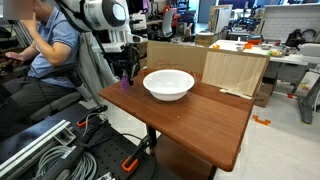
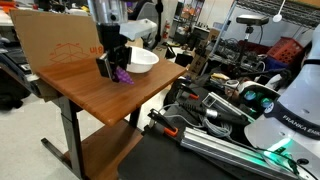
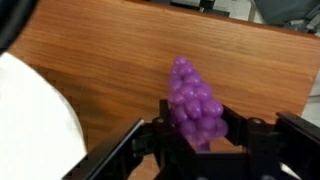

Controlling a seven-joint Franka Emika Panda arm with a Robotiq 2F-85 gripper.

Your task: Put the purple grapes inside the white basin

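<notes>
My gripper is about to lift the grapes across the white basin's rim over the empty middle, and then it will lower and release them.
The purple grapes are a small knobbly cluster sitting between my gripper's two black fingers, which press on both sides. In both exterior views the grapes are at or just above the wooden table, near its edge. My gripper points straight down over them. The white basin is empty and stands right beside the grapes. Its rim fills the left of the wrist view.
A cardboard box stands along the far side of the table behind the basin. A seated person is close to the arm. Cables and rails lie on the black platform by the table.
</notes>
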